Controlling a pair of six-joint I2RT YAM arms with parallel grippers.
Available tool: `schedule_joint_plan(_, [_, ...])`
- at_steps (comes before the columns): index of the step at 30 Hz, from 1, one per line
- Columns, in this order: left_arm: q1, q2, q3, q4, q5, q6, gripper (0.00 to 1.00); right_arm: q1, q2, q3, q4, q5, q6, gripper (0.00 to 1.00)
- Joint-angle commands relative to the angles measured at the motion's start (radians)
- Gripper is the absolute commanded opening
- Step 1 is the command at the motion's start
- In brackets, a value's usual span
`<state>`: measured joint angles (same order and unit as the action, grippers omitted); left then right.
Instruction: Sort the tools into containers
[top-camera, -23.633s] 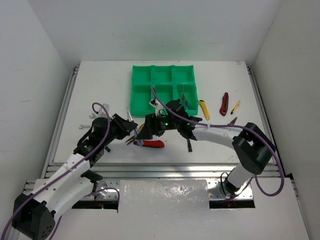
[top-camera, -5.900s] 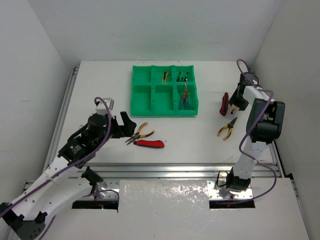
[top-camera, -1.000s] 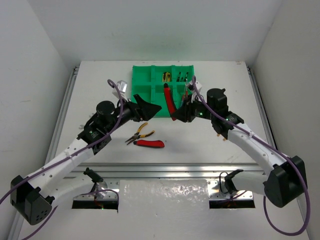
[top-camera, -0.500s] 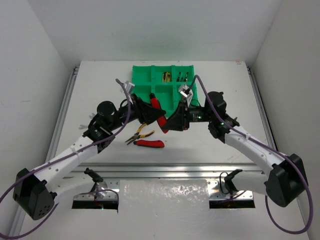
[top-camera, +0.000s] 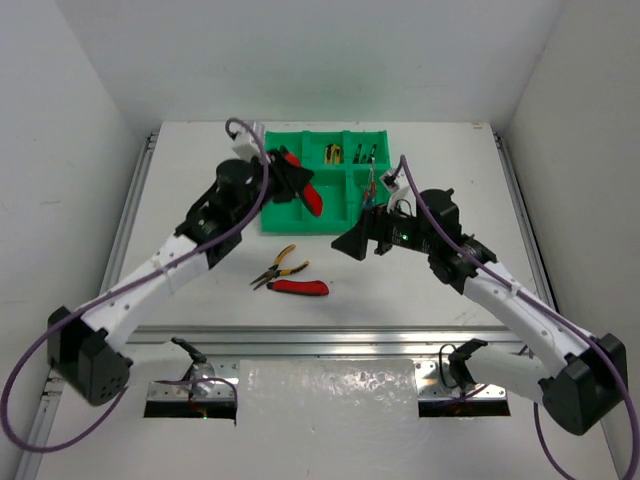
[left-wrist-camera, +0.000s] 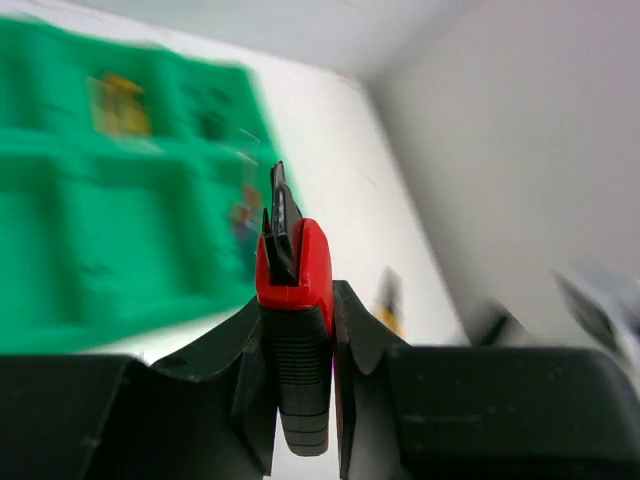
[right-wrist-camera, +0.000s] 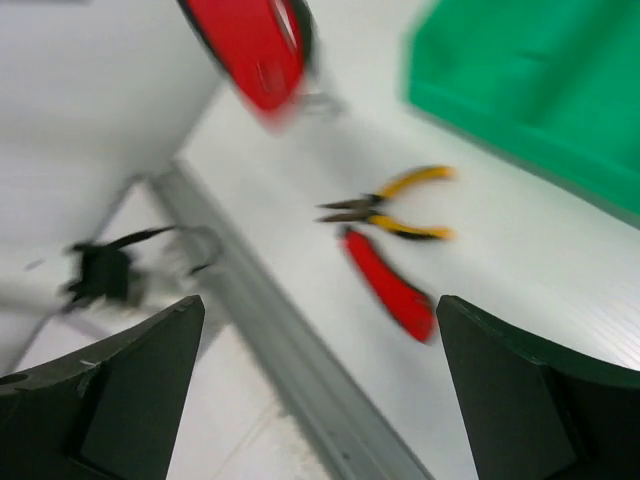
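Note:
The knife goes outward and down in my left gripper next, for release in the green tray's empty far section beside the yellow tool, which lies outward and below.
My left gripper (top-camera: 293, 176) is shut on a red utility knife (top-camera: 310, 197) and holds it in the air over the left side of the green tray (top-camera: 330, 208). In the left wrist view the knife (left-wrist-camera: 294, 270) stands clamped between my fingers, with the tray (left-wrist-camera: 90, 250) blurred behind. My right gripper (top-camera: 350, 243) is open and empty, in front of the tray. A second red knife (top-camera: 298, 287) and yellow-handled pliers (top-camera: 281, 265) lie on the table; both show in the right wrist view, knife (right-wrist-camera: 392, 287) and pliers (right-wrist-camera: 392, 205). The tray holds a yellow tool (top-camera: 331, 153), dark screwdrivers (top-camera: 362, 153) and more tools (top-camera: 371, 190).
White walls close in the table on the left, back and right. A metal rail (top-camera: 330, 340) runs along the near edge and shows in the right wrist view (right-wrist-camera: 270, 340). Purple cables loop off both arms.
The red knife passed from my right gripper to my left. My left gripper closed on it and carried it up and back over the tray. My right gripper opened and drew back.

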<state>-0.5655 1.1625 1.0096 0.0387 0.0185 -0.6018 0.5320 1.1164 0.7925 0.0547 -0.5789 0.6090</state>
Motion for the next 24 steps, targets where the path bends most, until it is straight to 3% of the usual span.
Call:
schedule_joint_plan(1, [0.083,0.158,0.182,-0.207,-0.382,0.059,0.0,-0.009,-0.092,0.022,-0.285,0.439,-0.07,0.99])
schedule_joint_plan(5, [0.209,0.462,0.409,-0.244,-0.351,0.085,0.0,-0.009,-0.173,-0.038,-0.319,0.419,-0.089,0.99])
schedule_joint_plan(8, [0.262,0.7,0.777,-0.388,-0.417,0.091,0.0,-0.009,-0.204,-0.058,-0.352,0.402,-0.107,0.99])
schedule_joint_plan(11, [0.283,0.918,1.045,-0.476,-0.453,0.144,0.0,-0.009,-0.23,-0.079,-0.385,0.392,-0.121,0.99])
schedule_joint_plan(14, [0.317,1.089,1.211,-0.477,-0.373,0.172,0.0,-0.009,-0.262,-0.116,-0.382,0.369,-0.124,0.99])
schedule_joint_plan(16, [0.348,1.149,1.254,-0.453,-0.266,0.131,0.0,-0.007,-0.268,-0.128,-0.384,0.363,-0.129,0.99])
schedule_joint_plan(24, [0.357,1.237,1.262,-0.3,-0.164,0.053,0.05,-0.007,-0.293,-0.139,-0.431,0.37,-0.146,0.99])
